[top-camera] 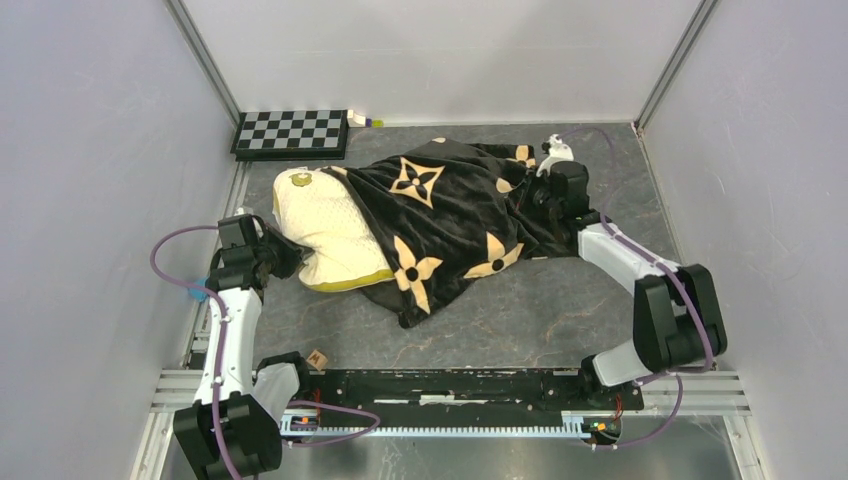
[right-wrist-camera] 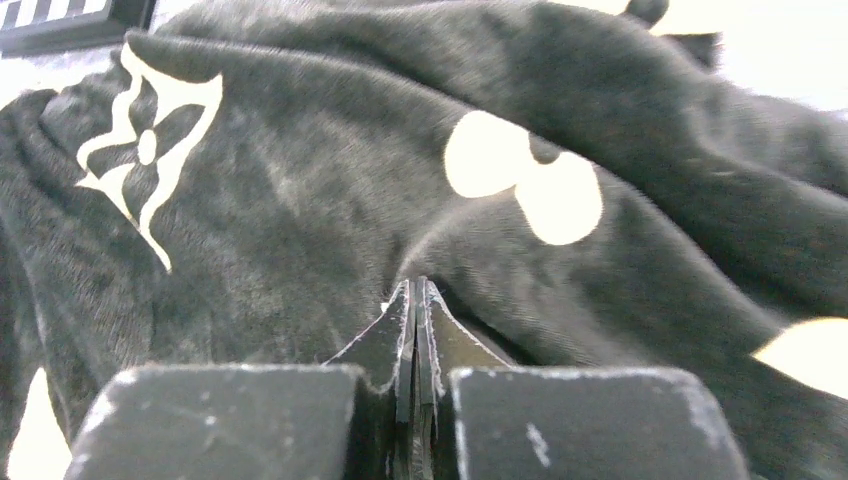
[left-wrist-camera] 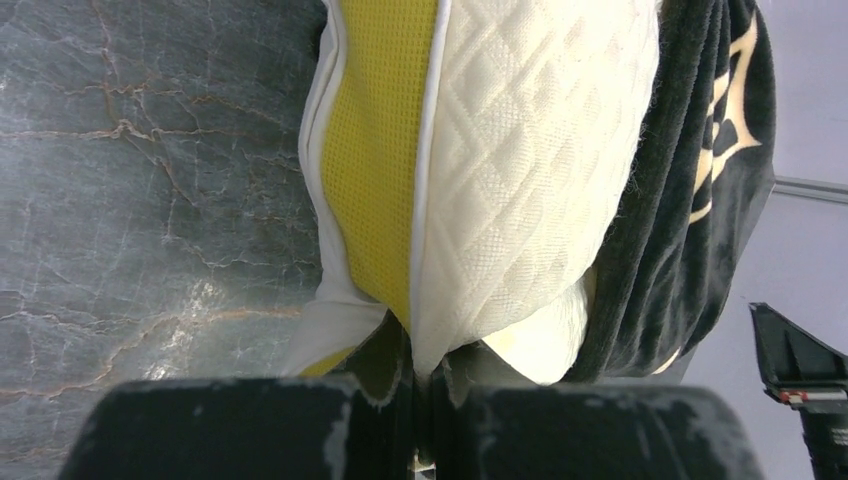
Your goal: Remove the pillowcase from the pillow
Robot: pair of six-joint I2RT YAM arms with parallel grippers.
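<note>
Next, my left gripper will pull away from the pillowcase and release the pillow over the bare tabletop, since that lies to its left in the top view.
The pillowcase, black velvety fabric with tan flower and star prints, covers the right part of the pillow. The pillow's cream quilted left end sticks out bare. My left gripper is shut on the pillow's left edge. In the left wrist view the white seam beside the yellow side band is pinched between the jaws of the left gripper, with the pillowcase at the right. My right gripper is at the pillowcase's far right end. In the right wrist view the right gripper is shut, with the pillowcase puckered at its tips.
A black-and-white checkerboard lies at the back left of the dark marbled table. A small wooden block sits by the front rail. Grey walls close in both sides and the back.
</note>
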